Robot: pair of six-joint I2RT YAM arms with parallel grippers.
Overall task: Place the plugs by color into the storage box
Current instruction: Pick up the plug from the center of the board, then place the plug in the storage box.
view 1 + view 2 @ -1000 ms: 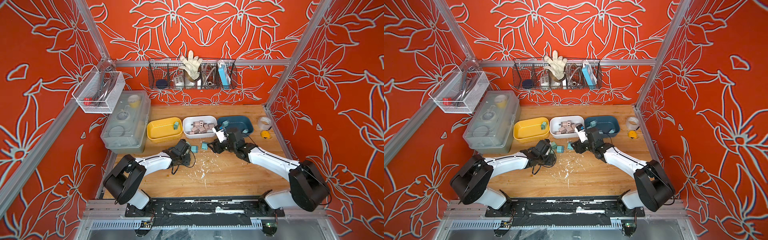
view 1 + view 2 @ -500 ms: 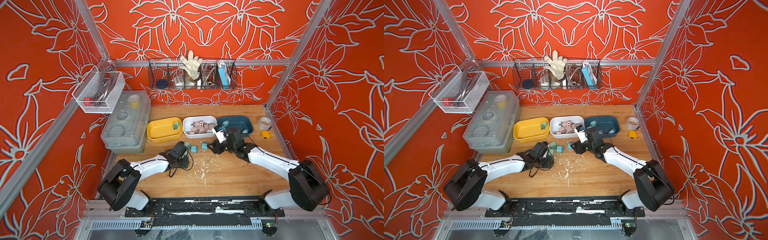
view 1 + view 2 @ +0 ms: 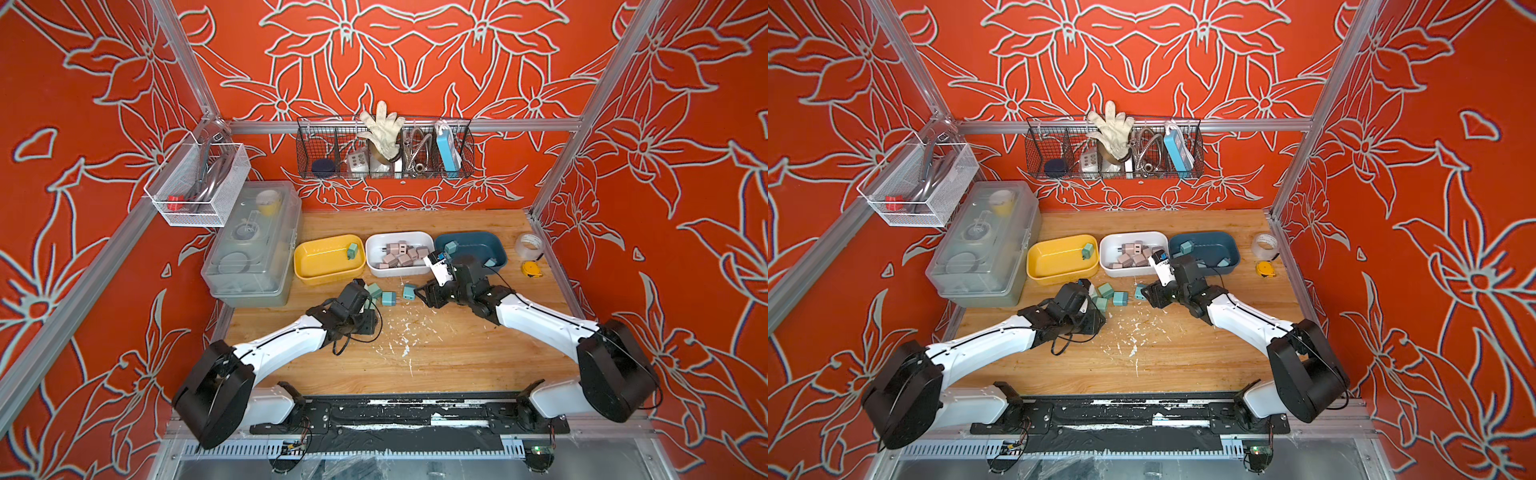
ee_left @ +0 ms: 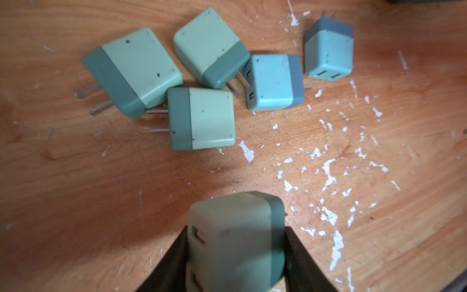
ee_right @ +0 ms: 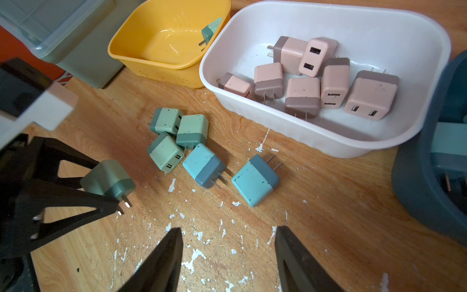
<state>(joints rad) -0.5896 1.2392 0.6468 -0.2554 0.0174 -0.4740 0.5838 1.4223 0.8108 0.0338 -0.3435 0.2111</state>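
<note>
The left gripper carries the mint green plug up and outward next, then down inside to release it there, as a mint plug lies in the yellow bin (image 3: 320, 266).
My left gripper (image 4: 236, 235) is shut on a mint green plug (image 4: 235, 240), held just above the wooden table; the right wrist view shows that plug (image 5: 107, 180) between the black fingers. Beyond it lie three loose mint plugs (image 4: 202, 118) in a cluster and two light blue plugs (image 4: 275, 82) beside them. My right gripper (image 5: 228, 235) hangs open and empty over the table near the light blue plugs (image 5: 255, 179). The yellow bin (image 3: 320, 266) holds one mint plug (image 3: 352, 250), the white bin (image 3: 399, 272) several pink plugs (image 3: 401, 255), and the blue bin (image 3: 473, 245) light blue plugs (image 3: 451, 247).
A clear lidded box (image 3: 253, 245) stands at the left of the bins. A tape roll (image 3: 528, 245) and a yellow tape measure (image 3: 532, 269) lie at the right edge. Wire baskets hang on the back wall (image 3: 384, 149) and the left wall (image 3: 195, 187). White flecks dot the table.
My left arm has drawn back slightly toward the front left with the mint plug in its grip. The right arm has hardly moved.
</note>
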